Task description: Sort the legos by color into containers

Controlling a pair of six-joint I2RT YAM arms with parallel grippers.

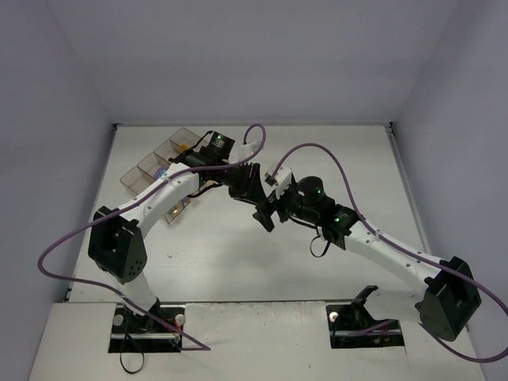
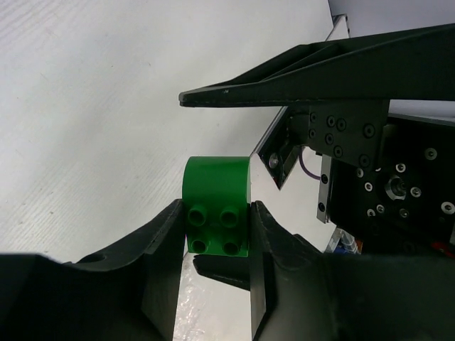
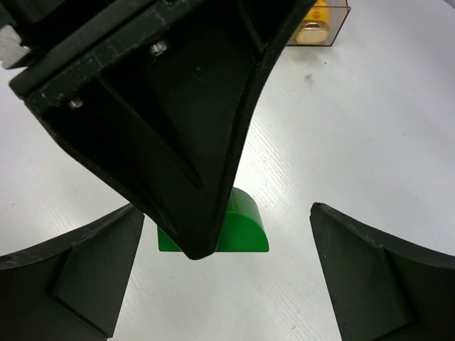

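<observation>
My left gripper holds the lego and will next swing it over the container nearest the side (image 1: 137,181), go down and let go, because that container is to the gripper's left in the top view.
A green lego (image 2: 217,186) with a rounded back sits between the two fingers of my left gripper (image 2: 217,217), which press on both its sides high above the white table. In the right wrist view the same green lego (image 3: 249,229) is half hidden behind a left finger (image 3: 178,142). My right gripper (image 3: 227,277) is open and empty, its jaws wide apart on either side of the brick and not touching it. In the top view the left gripper (image 1: 251,190) and right gripper (image 1: 268,213) meet mid-table. The clear containers (image 1: 152,168) stand at the back left.
One container end (image 3: 340,21) holds a yellow lego (image 3: 314,27). Small coloured pieces show in the bins (image 1: 184,146). Purple cables (image 1: 325,155) loop over both arms. Grey walls close the table on three sides.
</observation>
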